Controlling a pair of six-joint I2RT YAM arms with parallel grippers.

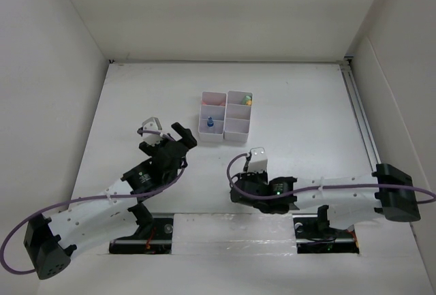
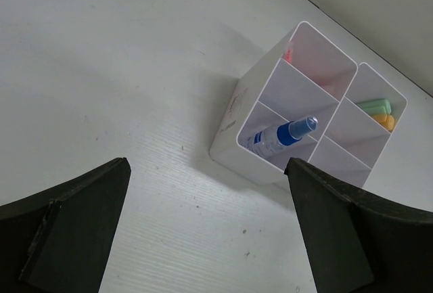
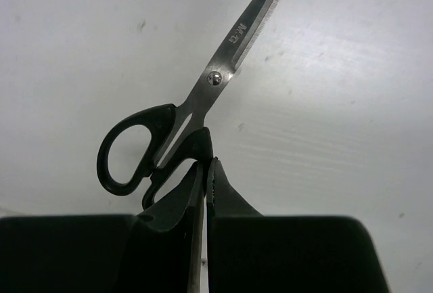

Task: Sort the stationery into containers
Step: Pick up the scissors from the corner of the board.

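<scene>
Next, my right gripper lifts and carries the scissors outward over the opening of the near compartment (image 1: 236, 129) beside the bottle. It then releases them there, since that compartment stands empty.
Black-handled scissors (image 3: 196, 114) are held above the white table, steel blades pointing up and right in the right wrist view. My right gripper (image 3: 208, 162) is shut on the scissors, its tips pinching the nearer handle loop. In the top view this gripper (image 1: 240, 187) points down at the near middle and hides the scissors. The white containers (image 1: 235, 112) stand further back. They hold a clear blue-capped bottle (image 2: 284, 134), a light green marker (image 2: 374, 106) and a pink pen (image 2: 289, 53). My left gripper (image 1: 178, 138) hangs open and holds nothing, left of and short of the containers (image 2: 237, 120).
White walls enclose the table on the left, back and right. A metal rail (image 1: 361, 118) runs along the right edge. Purple cables trail along both arms. Bare table lies between the two grippers and the organizer.
</scene>
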